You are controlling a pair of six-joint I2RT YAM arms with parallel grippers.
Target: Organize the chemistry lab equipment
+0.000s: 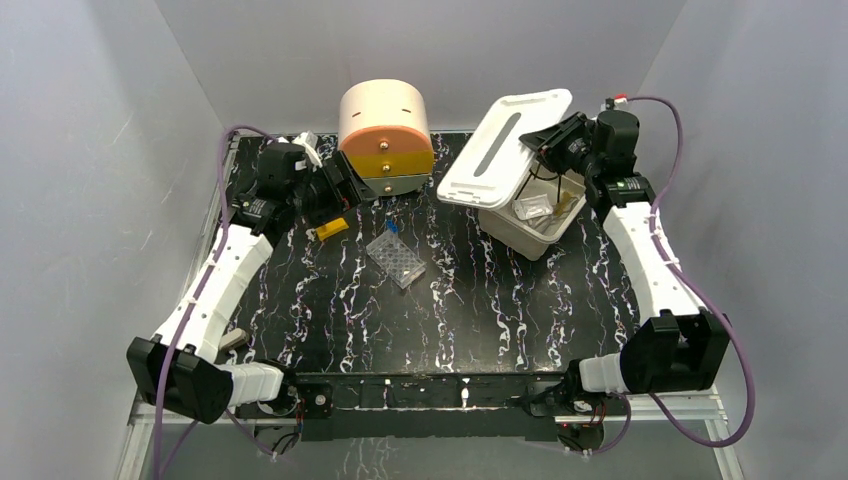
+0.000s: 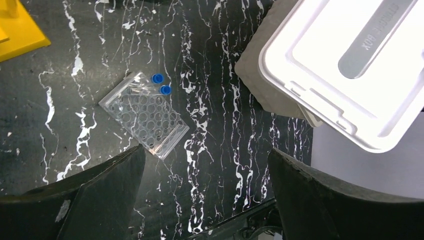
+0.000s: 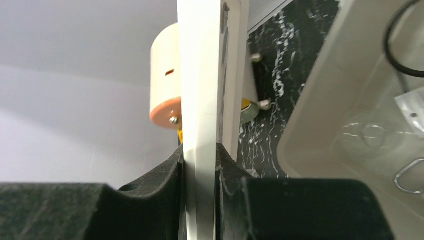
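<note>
My right gripper shifts the overhanging lid to the right in the top view next, lowers and releases it, as the white bin's open top lies below the gripper.
A clear well plate (image 1: 395, 258) (image 2: 144, 117) lies mid-table with two blue-capped small items (image 2: 161, 84) at its far end. A yellow rack (image 1: 333, 228) (image 2: 17, 27) lies to its left. My left gripper (image 1: 343, 190) (image 2: 206, 151) hangs open above the table between the rack and the drawer unit, holding nothing. My right gripper (image 1: 548, 140) (image 3: 200, 156) is shut on the edge of the white lid (image 1: 505, 145) (image 3: 200, 75), which it holds tilted up over the white bin (image 1: 545, 238) (image 3: 315, 100). Clear round dishes (image 1: 533, 208) (image 3: 370, 135) and part of a black frame (image 3: 400, 50) lie inside the bin.
The round peach-orange-yellow drawer unit (image 1: 385, 135) (image 3: 165, 85) stands at the back centre, just right of my left gripper. White walls enclose the table on three sides. The raised lid (image 2: 345, 60) overhangs the table left of the bin.
</note>
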